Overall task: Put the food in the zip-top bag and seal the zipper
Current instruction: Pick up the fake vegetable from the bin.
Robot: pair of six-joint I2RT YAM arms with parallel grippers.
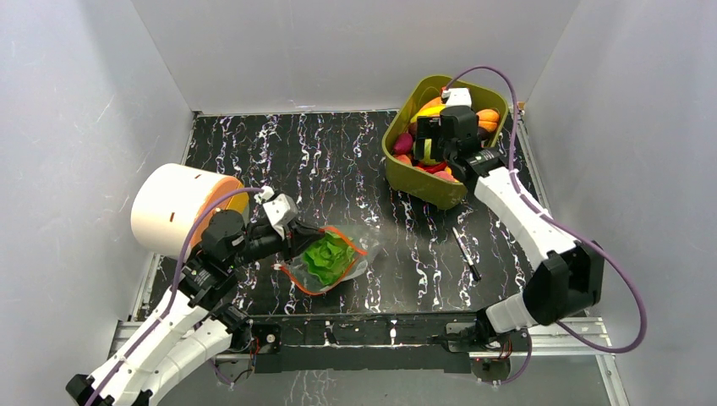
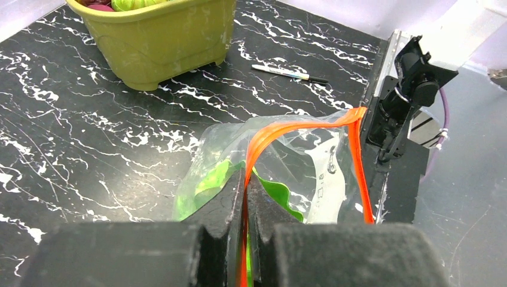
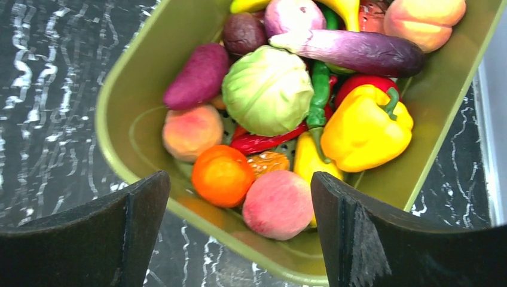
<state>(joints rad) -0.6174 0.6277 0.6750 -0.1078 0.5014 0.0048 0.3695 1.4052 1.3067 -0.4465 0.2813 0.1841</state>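
Note:
My right gripper should next move across and down onto the yellow pepper's green stem (image 3: 392, 103), because the stem is below my gripper, to its right in the wrist view.
The clear zip-top bag (image 1: 334, 258) lies at the front left with a green lettuce (image 1: 328, 255) inside. Its orange-red zipper strip (image 2: 281, 133) stands open in a loop. My left gripper (image 2: 247, 185) is shut on one side of that strip, at the bag's left end (image 1: 296, 234). The lettuce shows green behind the fingers (image 2: 206, 186). My right gripper (image 3: 239, 194) is open and empty above the olive tub (image 1: 404, 165), over a pink peach (image 3: 278, 203) and an orange fruit (image 3: 222, 174). The tub holds a yellow pepper (image 3: 365, 128), a purple eggplant (image 3: 353, 51) and a pale green cabbage (image 3: 267, 89).
A white cylinder with an orange face (image 1: 177, 207) lies at the left by my left arm. A black-and-white pen (image 1: 466, 254) lies on the marbled table between bag and right arm. Grey walls close in on three sides.

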